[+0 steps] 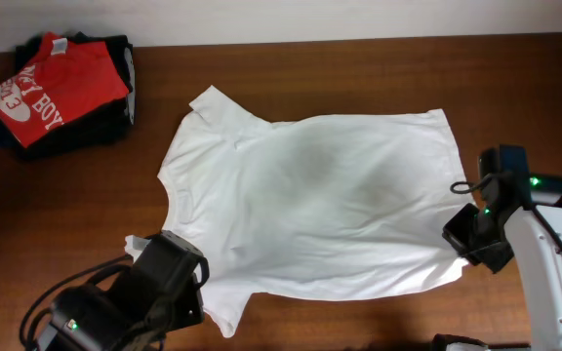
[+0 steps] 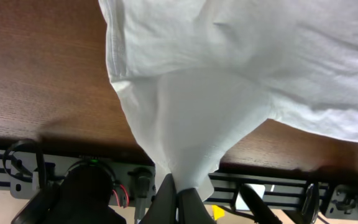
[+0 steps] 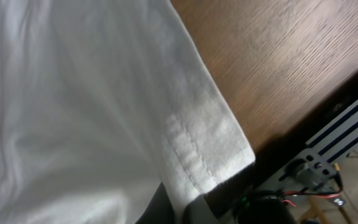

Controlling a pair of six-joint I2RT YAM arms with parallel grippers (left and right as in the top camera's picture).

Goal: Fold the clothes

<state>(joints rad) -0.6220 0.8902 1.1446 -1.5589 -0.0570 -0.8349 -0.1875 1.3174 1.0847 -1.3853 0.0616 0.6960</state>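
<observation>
The left gripper carries the pinched near sleeve outward over the shirt's middle near the collar (image 1: 224, 187) next and releases it. That near side of the shirt still lies unfolded.
The clothes, a white T-shirt (image 1: 310, 205), lie spread on the brown table (image 1: 359, 68), collar end to the left and hem to the right. My left gripper (image 1: 201, 281) is at the near left sleeve. In the left wrist view it (image 2: 178, 190) is shut on a pinch of that sleeve's cloth (image 2: 197, 124), which pulls up into a cone. My right gripper (image 1: 466, 249) is at the near right corner of the hem. The right wrist view shows it (image 3: 188, 202) shut on the stitched hem corner (image 3: 204, 155). No print shows on the shirt.
A red T-shirt (image 1: 57, 88) with white lettering lies on a pile of dark folded garments (image 1: 120, 58) at the back left corner. Metal rails and cables (image 2: 278, 193) run just below the table's front edge.
</observation>
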